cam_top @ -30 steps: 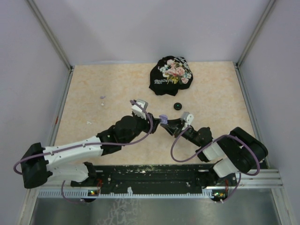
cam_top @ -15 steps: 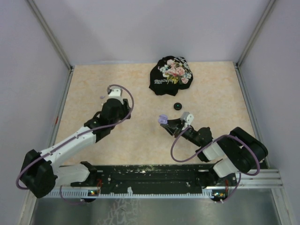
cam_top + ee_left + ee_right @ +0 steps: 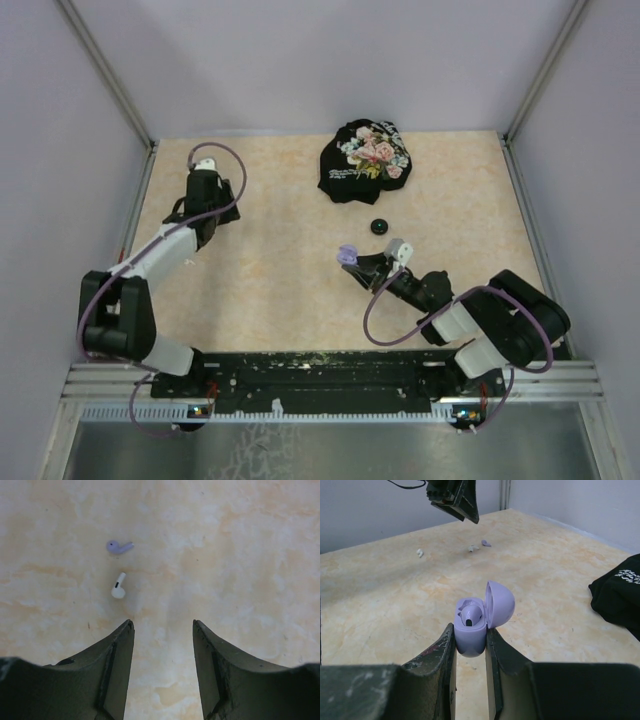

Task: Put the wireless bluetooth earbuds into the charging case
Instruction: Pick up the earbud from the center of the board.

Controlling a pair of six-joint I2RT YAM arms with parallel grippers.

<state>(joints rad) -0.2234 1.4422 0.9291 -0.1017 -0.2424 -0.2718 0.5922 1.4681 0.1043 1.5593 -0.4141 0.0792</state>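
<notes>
I need to reach outward and down with my left gripper next, past the white earbud to the lavender one that matches the case, onto its round head.
My right gripper is shut on the open lavender charging case, holding it upright well above the table near the middle. Its lid is flipped back and one lavender earbud sits inside. My left gripper is open and empty, hovering over the far left of the table. A lavender earbud and a white earbud lie on the table just ahead of its left finger. They also show far off in the right wrist view, the white earbud beside the lavender one.
A black floral cloth lies at the back centre and shows at the right edge of the right wrist view. A small black round puck sits behind the case. Another white earbud lies further left. Frame walls enclose the table.
My left arm swung from the middle, beside the case, out to the far left over the loose earbuds. The right gripper and case stayed still.
</notes>
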